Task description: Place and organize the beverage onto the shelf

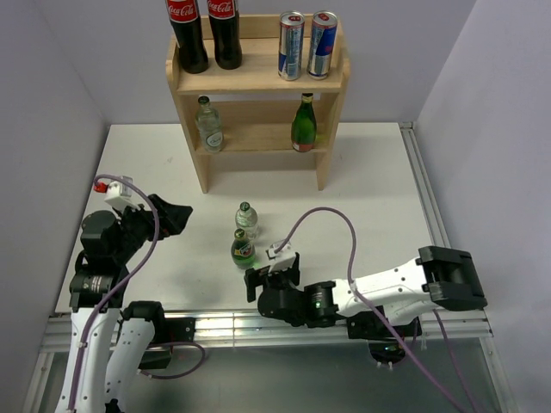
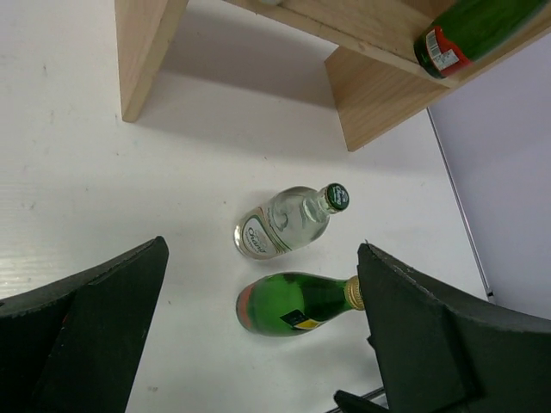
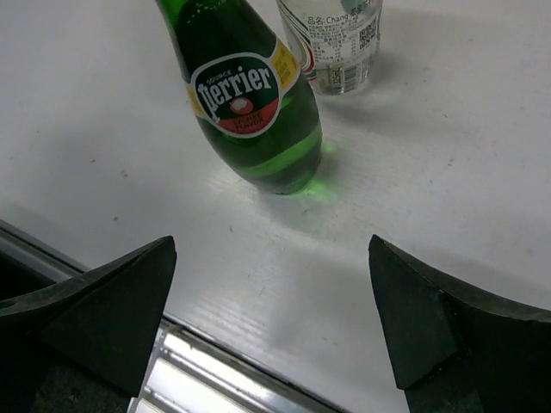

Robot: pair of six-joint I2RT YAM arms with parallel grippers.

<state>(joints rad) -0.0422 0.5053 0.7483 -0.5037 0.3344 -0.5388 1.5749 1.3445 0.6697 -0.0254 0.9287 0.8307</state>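
Note:
My right gripper moves outward and to the left in the top view next, open fingers around the labelled body of the green bottle on the table, which stands that way.
The wooden shelf [image 1: 258,82] stands at the table's back. Two silver-blue-red cans [image 1: 306,45] stand on its top tier. One clear bottle [image 1: 208,126] and one green bottle [image 1: 303,125] stand on its lower tier. On the table stand a green bottle [image 1: 243,249] [image 2: 297,302] [image 3: 250,95] and a clear bottle with a green cap [image 1: 247,218] [image 2: 284,222] [image 3: 336,43], close together. My right gripper [image 1: 274,280] [image 3: 271,323] is open and empty, just near of the green bottle. My left gripper [image 1: 176,215] [image 2: 258,335] is open and empty, left of both bottles.
Two tall dark cola bottles [image 1: 205,34] stand on the shelf's top tier at the left. A metal rail [image 1: 258,327] runs along the table's near edge. Walls close in at left and right.

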